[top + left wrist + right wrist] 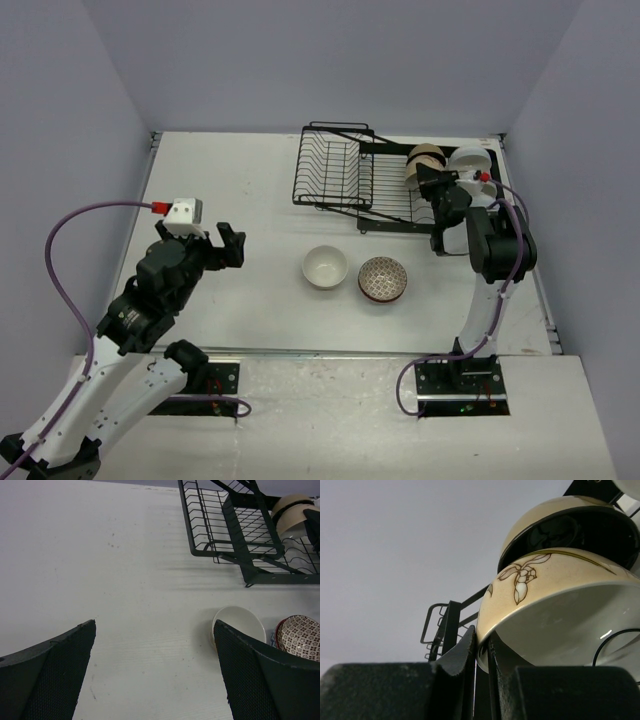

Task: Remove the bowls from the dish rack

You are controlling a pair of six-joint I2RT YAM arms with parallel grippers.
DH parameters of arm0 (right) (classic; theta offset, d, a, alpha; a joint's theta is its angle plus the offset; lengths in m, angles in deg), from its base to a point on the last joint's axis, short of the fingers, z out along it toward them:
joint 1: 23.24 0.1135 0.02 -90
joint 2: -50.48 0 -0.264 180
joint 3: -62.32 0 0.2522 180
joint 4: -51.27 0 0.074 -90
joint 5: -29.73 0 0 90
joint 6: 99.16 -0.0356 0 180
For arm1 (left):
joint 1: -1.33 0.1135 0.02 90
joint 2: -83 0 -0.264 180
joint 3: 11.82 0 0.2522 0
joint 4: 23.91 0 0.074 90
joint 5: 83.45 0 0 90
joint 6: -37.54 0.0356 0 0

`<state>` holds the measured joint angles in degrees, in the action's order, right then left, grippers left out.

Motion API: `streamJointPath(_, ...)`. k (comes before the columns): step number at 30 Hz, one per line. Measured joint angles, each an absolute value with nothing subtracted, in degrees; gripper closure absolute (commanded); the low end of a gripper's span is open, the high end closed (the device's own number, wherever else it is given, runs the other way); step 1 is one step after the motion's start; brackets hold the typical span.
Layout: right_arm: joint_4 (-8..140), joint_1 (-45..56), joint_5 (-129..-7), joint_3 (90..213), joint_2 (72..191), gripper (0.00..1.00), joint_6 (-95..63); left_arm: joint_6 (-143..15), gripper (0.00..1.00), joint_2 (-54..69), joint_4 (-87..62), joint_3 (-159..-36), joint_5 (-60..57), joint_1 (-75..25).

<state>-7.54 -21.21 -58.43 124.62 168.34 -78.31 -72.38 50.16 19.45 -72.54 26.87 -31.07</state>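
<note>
Next, my right gripper rises, moves back and to the left in the top view, then lowers to release its bowl inside the upright white bowl (325,267), which stands empty.
The black wire dish rack (335,172) lies at the back of the table. At its right end stand a cream bowl (425,158) and a white bowl (470,160). My right gripper (429,181) reaches into that end. In the right wrist view the gripper (482,640) is shut on the rim of a cream bowl with a drawn flower (555,580). Behind it sits a cream bowl with a black inside (560,530). A white bowl (325,266) and a reddish-brown patterned bowl (384,279) stand upright on the table. My left gripper (225,245) hangs open over the left of the table, with nothing between its fingers.
The slotted left part of the rack (225,525) holds nothing. The white bowl (240,622) and patterned bowl (300,636) sit side by side in front of the rack, just right of my left gripper (155,625). Walls close in the table on three sides.
</note>
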Motion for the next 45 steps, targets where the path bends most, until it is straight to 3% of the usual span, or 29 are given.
streamJointPath(25,-5.49,-22.11,-82.84,128.36,167.73,1.00,-68.25,-72.36,0.00,49.79,19.32,-72.54,25.25,-31.05)
streamJointPath(36,-3.41,-22.11,-87.58,128.33,153.44,1.00,-62.02,-72.36,0.00,49.42,19.17,-72.54,24.92,-30.79)
streamJointPath(41,16.33,-20.06,-86.16,129.78,137.31,1.00,-49.28,-72.36,0.00,49.27,19.17,-72.54,25.05,-30.17)
streamJointPath(45,43.80,-7.07,-76.04,139.72,128.96,1.00,-34.11,-72.40,0.00,49.20,19.23,-72.54,26.43,-29.41)
